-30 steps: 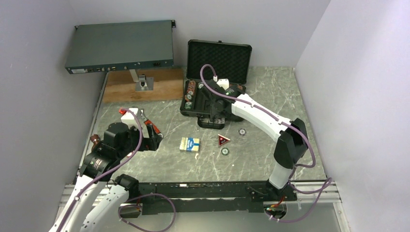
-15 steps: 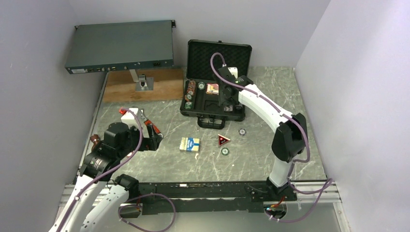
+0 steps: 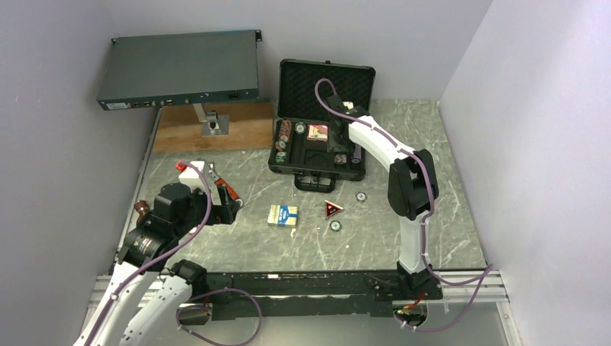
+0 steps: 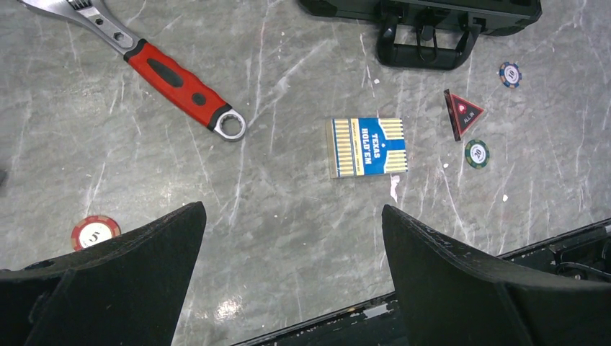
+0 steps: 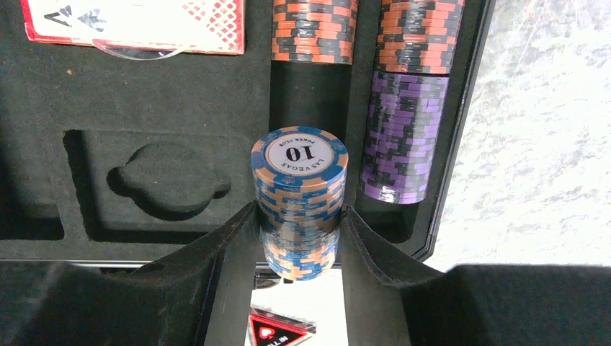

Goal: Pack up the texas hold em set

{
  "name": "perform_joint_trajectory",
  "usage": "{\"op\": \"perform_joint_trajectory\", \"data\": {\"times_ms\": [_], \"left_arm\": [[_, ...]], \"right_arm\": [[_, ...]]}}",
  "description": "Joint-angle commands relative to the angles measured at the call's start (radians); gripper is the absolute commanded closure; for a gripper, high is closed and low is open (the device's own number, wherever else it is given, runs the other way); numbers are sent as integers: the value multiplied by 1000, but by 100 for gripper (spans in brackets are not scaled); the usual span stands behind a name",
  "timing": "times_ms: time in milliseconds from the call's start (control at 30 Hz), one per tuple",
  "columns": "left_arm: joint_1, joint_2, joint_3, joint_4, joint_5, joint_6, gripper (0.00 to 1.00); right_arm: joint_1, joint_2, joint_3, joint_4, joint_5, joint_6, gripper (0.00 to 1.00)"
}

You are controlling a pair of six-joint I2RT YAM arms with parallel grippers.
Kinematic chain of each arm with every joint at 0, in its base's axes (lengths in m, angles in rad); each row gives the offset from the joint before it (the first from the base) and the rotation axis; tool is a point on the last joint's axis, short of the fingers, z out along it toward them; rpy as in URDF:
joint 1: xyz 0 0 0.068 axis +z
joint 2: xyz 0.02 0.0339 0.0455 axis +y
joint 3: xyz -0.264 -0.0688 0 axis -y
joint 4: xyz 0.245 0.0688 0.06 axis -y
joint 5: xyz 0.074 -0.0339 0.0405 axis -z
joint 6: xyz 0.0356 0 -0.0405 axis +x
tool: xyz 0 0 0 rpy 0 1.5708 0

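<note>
Next, my right gripper brings the blue-tan stack down into the slot (image 3: 340, 156) (image 5: 309, 109) beside the purple chips, then outward to the orange ones. Then it releases the stack, filling most of the slot's empty part.
The black case (image 3: 328, 83) lies open at the back of the table, its foam (image 5: 108, 108) holding rows of chips (image 5: 403, 137) and a red card deck (image 5: 137, 21). My right gripper (image 5: 299, 216) (image 3: 339, 148) hangs over the case's right slots, shut on a stack of blue-tan poker chips (image 5: 299, 180). On the table lie the blue-yellow card box (image 3: 283, 215) (image 4: 367, 146), the red triangular token (image 3: 332, 209) (image 4: 461, 113) and three loose chips (image 4: 510, 73) (image 4: 476, 153). The red one (image 4: 95, 232) lies near my left gripper (image 4: 292, 216) (image 3: 227, 211), which is open and holds nothing.
A red-handled wrench (image 4: 180, 83) (image 3: 220, 186) lies on the left of the table. A flat grey electronics box (image 3: 180, 68) stands on a mount over a wooden board (image 3: 216, 126) at the back left. Walls close in left, right and behind.
My right arm has swung back and right, carrying the chip stack from over the case's front middle to its right slots. The left arm has not moved.
</note>
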State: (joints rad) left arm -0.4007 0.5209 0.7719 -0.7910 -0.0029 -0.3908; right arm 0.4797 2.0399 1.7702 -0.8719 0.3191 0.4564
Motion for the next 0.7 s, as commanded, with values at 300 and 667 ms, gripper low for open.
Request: {"op": "perform_joint_trajectory", "data": {"times_ms": [300,667], "left_arm": [[0,16,3,0,-25,-18,1],[0,13,1,3,-19,-16,1]], "right_arm": [[-16,-22,-25,60,-30,6,100],[-18,-22,-89,44,-33,50,100]]}}
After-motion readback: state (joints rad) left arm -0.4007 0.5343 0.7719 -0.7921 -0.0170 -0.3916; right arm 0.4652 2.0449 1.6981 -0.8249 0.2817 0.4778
